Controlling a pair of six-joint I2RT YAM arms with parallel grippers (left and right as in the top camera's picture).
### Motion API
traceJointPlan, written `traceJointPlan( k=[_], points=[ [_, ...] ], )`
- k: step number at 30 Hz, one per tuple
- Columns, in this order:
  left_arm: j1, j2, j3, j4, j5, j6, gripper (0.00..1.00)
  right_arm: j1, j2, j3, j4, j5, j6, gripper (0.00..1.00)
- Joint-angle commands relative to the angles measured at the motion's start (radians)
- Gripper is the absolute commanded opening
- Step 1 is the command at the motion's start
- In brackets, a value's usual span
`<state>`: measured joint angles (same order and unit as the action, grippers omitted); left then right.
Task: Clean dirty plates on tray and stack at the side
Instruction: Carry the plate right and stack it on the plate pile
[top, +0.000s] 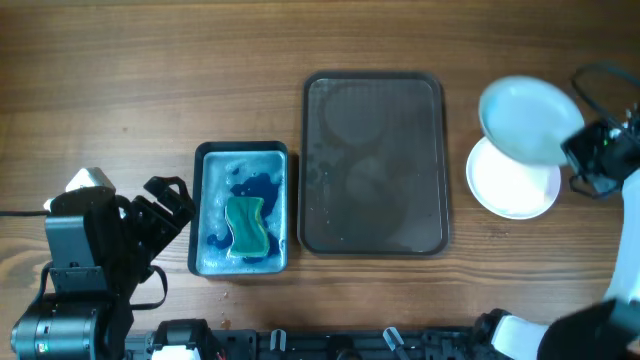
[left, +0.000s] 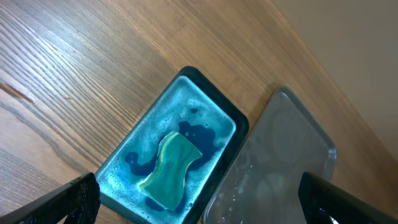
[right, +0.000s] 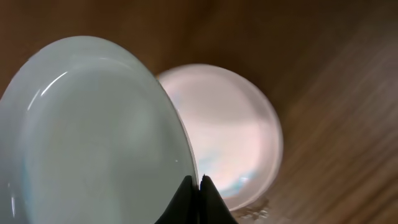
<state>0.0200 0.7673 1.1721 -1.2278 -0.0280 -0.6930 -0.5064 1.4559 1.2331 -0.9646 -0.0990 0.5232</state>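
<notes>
My right gripper holds the plate by its rim above the far side of the stack. Next it will move down and back onto the white plate stack (top: 510, 188) (right: 227, 137) and release the rim.
The dark brown tray (top: 374, 240) lies at the table's middle with no plates on it, only wet marks; it also shows in the left wrist view (left: 292, 162). My right gripper (top: 580, 150) is shut on the rim of a white plate (top: 528, 118) and holds it tilted in the air above a white plate stack (top: 510, 188) on the table right of the tray. In the right wrist view the fingertips (right: 199, 185) pinch the held plate's (right: 93, 137) edge, with the stack (right: 227, 137) below. My left gripper (left: 199, 202) is open above the basin, holding nothing.
A blue-lined basin (top: 240, 208) with foamy blue water and a green sponge (top: 247, 226) sits just left of the tray; it also shows in the left wrist view (left: 168, 165). Cables run at the right edge.
</notes>
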Motion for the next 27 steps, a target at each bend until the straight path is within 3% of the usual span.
traceJointPlan(
  k=[1, 6, 7, 9, 11, 15, 19, 27],
  points=[
    [0.005, -0.002, 0.014, 0.003, 0.012, 0.012, 1.0, -0.051, 0.087, -0.083, 0.004, -0.021, -0.027, 0.04],
    [0.005, -0.002, 0.014, 0.003, 0.012, 0.012, 1.0, -0.062, 0.147, -0.101, 0.002, -0.006, -0.054, 0.04],
    [0.005, -0.002, 0.014, 0.003, 0.012, 0.012, 1.0, -0.061, 0.146, -0.101, 0.002, 0.0, -0.056, 0.08],
    [0.005, -0.002, 0.014, 0.003, 0.012, 0.012, 1.0, -0.061, 0.13, -0.097, -0.011, 0.025, -0.049, 0.28],
    [0.005, -0.002, 0.014, 0.003, 0.012, 0.012, 1.0, -0.06, 0.102, -0.077, -0.034, 0.021, -0.049, 0.34],
    [0.005, -0.002, 0.014, 0.003, 0.012, 0.012, 1.0, -0.019, -0.022, -0.032, -0.063, -0.027, -0.079, 0.38],
    [0.005, -0.002, 0.014, 0.003, 0.012, 0.012, 1.0, 0.054, -0.175, -0.025, -0.059, -0.236, -0.161, 0.41],
    [0.005, -0.002, 0.014, 0.003, 0.012, 0.012, 1.0, 0.351, -0.455, -0.025, -0.043, -0.431, -0.366, 0.42]
  ],
)
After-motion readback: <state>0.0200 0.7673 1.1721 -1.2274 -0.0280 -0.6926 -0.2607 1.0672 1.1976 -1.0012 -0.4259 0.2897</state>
